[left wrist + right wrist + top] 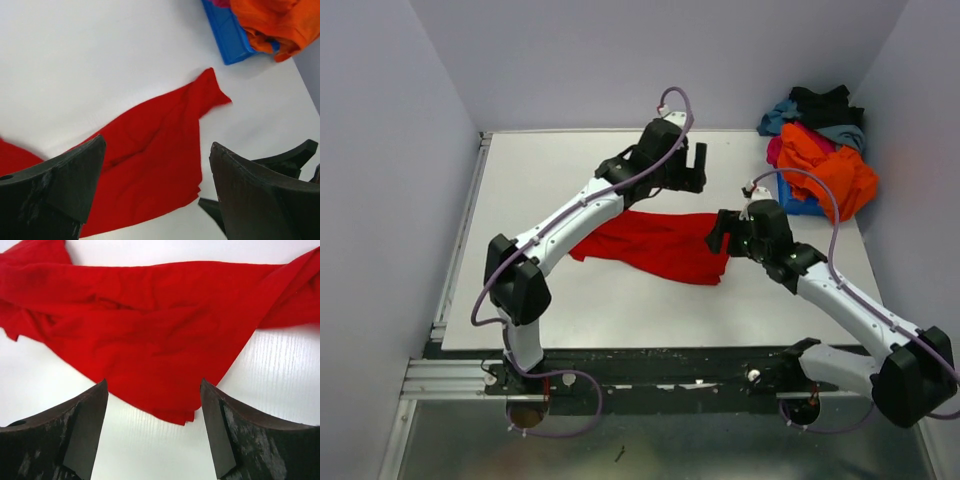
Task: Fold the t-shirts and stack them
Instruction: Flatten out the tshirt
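My left gripper swings to the left in the top view and down onto the t-shirt's bunched end next, since the open fingers hover past the t-shirt.
A bright red t-shirt [655, 243] lies crumpled and stretched out on the white table, mid-table. It shows in the left wrist view [150, 150] and the right wrist view [150, 335]. My left gripper [694, 168] is open and empty, raised above the shirt's far edge. My right gripper [720, 232] is open and empty at the shirt's right end, with a folded corner [175, 412] lying between its fingers. A pile of other t-shirts, orange [825, 165], magenta, grey-blue and black [825, 103], lies at the back right.
A blue plastic bin [227, 32] sits under the shirt pile at the back right, near the right wall. Walls close in on the left, back and right. A metal rail runs along the table's near edge [620, 365].
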